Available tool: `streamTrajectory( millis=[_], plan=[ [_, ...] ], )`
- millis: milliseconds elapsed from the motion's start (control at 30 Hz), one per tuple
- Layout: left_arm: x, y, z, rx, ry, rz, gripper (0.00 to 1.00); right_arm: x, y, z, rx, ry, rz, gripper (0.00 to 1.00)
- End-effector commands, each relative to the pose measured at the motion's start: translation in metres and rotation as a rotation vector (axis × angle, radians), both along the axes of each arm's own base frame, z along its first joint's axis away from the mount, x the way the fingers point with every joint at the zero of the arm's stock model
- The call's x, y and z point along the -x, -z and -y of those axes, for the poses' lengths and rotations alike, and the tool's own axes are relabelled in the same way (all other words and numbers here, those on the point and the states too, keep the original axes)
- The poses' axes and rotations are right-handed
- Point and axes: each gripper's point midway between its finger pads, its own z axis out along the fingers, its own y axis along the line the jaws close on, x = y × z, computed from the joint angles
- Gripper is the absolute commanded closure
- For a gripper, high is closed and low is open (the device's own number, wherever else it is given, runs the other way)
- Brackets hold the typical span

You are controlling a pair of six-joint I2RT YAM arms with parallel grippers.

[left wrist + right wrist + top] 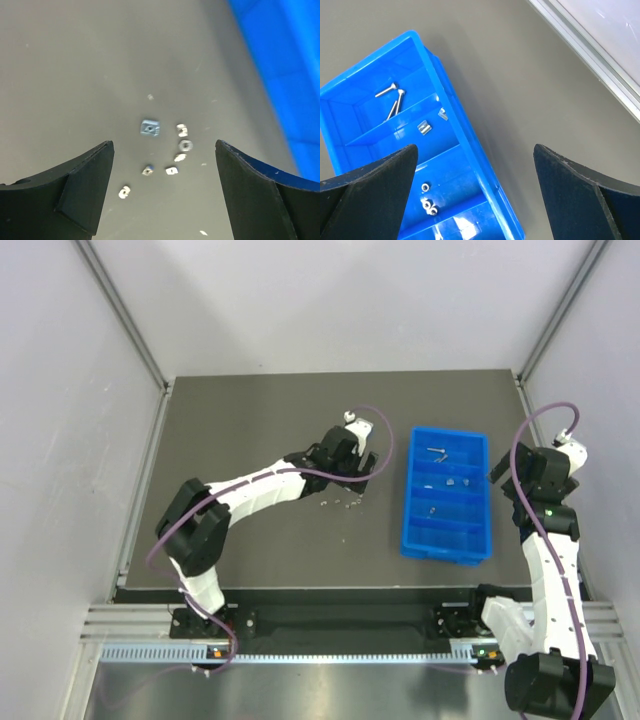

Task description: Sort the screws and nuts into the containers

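My open left gripper moves down to the tabletop around the square nut (150, 128) next and closes on it, since the nut lies below, between the gripper's fingers.
The blue four-compartment tray (408, 536) lies right of the table's middle. In the right wrist view (454, 105) its far compartment holds three screws (393, 98), the second two small square metal bits (424, 128), and the third three nuts (428, 202). Several loose nuts (342, 503) lie on the table left of the tray. My left gripper (362, 472) hovers open and empty above these nuts (172, 156), with a square nut (150, 128) just beyond them. My right gripper (497, 472) is open and empty over the tray's right edge.
The dark grey table (250, 430) is walled by white panels with metal posts. A corner of the tray (280, 60) shows in the left wrist view at right. A metal frame rail (590, 55) runs along the table's right edge.
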Motion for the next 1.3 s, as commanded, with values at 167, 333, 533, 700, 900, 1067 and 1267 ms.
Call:
streamTrajectory(
  millis=[167,333,533,700,900,1067,1267],
  plan=[
    [-0.022,0.036,-0.002,-0.049,0.024,0.009,0.16,-0.004,-0.011,0.003,0.022,0.002,0.044,0.00],
    [-0.024,0.062,0.000,-0.074,0.024,-0.021,0.20,-0.004,-0.012,0.004,0.025,0.006,0.043,0.00],
    [-0.028,0.076,-0.005,-0.086,-0.003,-0.028,0.29,-0.004,-0.011,0.005,0.025,0.010,0.040,0.00],
    [-0.027,0.085,-0.006,-0.080,-0.002,-0.040,0.33,-0.003,-0.010,0.006,0.026,0.016,0.034,0.00],
    [-0.026,0.096,-0.006,-0.093,0.007,-0.065,0.39,-0.004,-0.011,0.006,0.025,0.017,0.035,0.00],
    [-0.022,0.104,-0.006,-0.109,0.024,-0.087,0.48,-0.004,-0.011,0.006,0.027,0.020,0.036,0.00],
    [-0.016,0.110,-0.009,-0.131,0.037,-0.119,0.69,-0.004,-0.014,0.006,0.024,0.021,0.042,0.00]
  ],
)
